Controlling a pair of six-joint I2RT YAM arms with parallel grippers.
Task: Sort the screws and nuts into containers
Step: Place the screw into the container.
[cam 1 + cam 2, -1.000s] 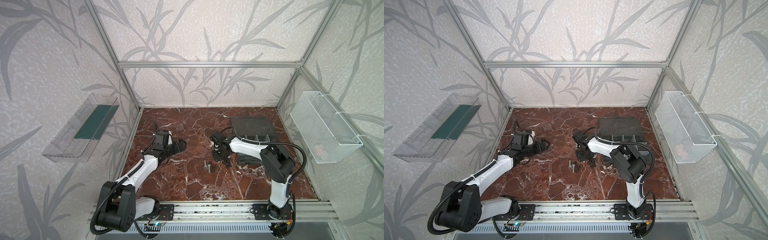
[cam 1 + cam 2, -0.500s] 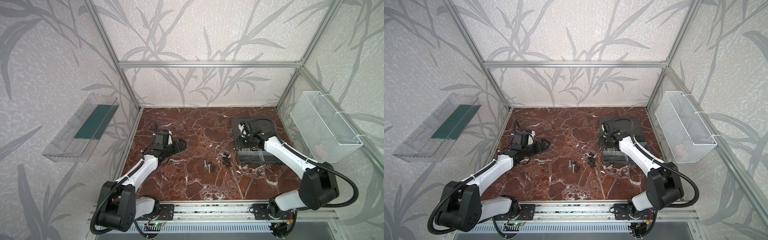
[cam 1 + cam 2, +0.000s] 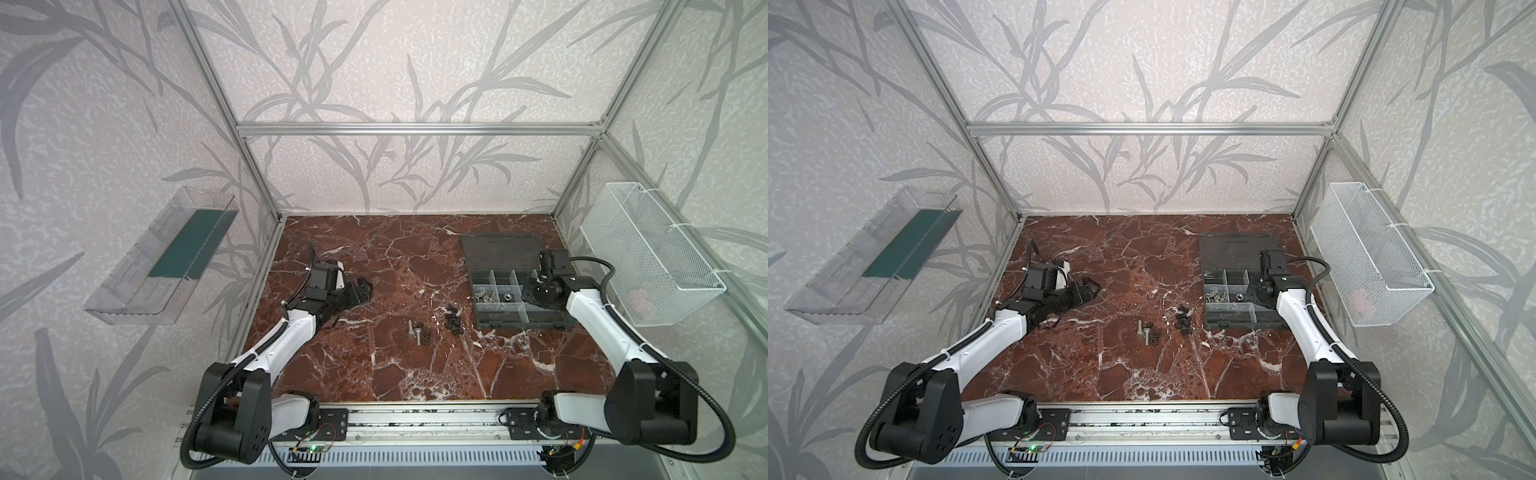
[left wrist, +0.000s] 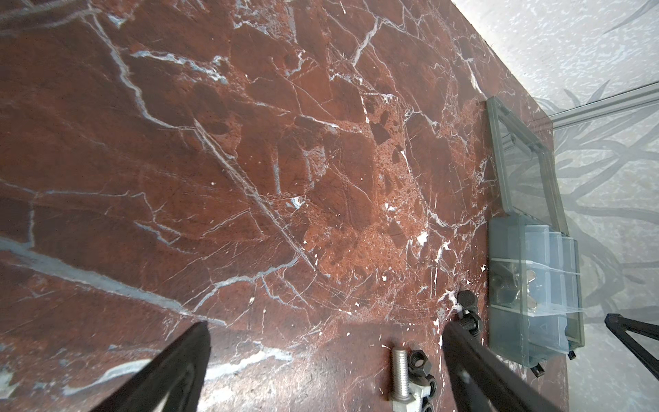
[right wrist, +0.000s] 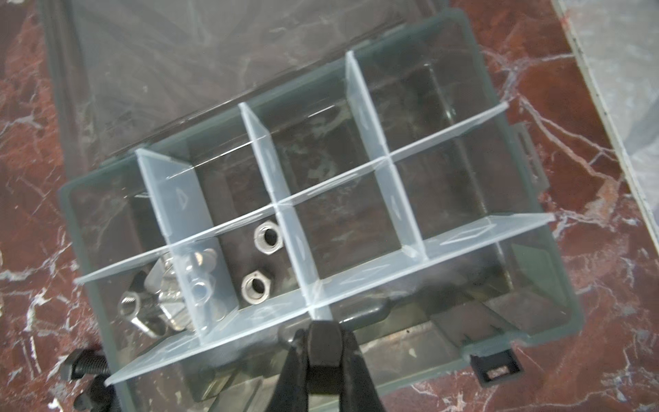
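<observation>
The right gripper lowers outward next to the box's empty section beside the silver nuts, which lies below and outward, to release the black hex fastener.
The dark grey organiser box (image 3: pixel 482 325) (image 3: pixel 1214 325) lies open at the right of the table, and pale dividers split it into containers. One compartment holds silver nuts (image 5: pixel 268 237) and the one beside it holds silver screws (image 5: pixel 153 306). My right gripper (image 5: pixel 322 333) hovers over the box's near edge, shut on a small black hex fastener (image 5: pixel 322 351); I cannot tell whether it is a screw or a nut. Loose black screws (image 3: pixel 453 323) lie left of the box. Silver screws (image 3: pixel 413 330) and black nuts (image 3: pixel 424 337) lie mid-table. My left gripper (image 4: pixel 324 342) (image 3: pixel 361 289) stands open and empty, low at the left.
The box's flat lid (image 3: pixel 503 251) lies open behind the compartments. A white wire-mesh basket (image 3: pixel 648 257) hangs on the right wall. A clear tray with a green strip (image 3: pixel 174 257) hangs on the left wall. Aluminium posts frame the table's edges.
My right arm has swung from the black pile at mid-table to the organiser box, then toward the box's right near side. The left arm has not moved.
</observation>
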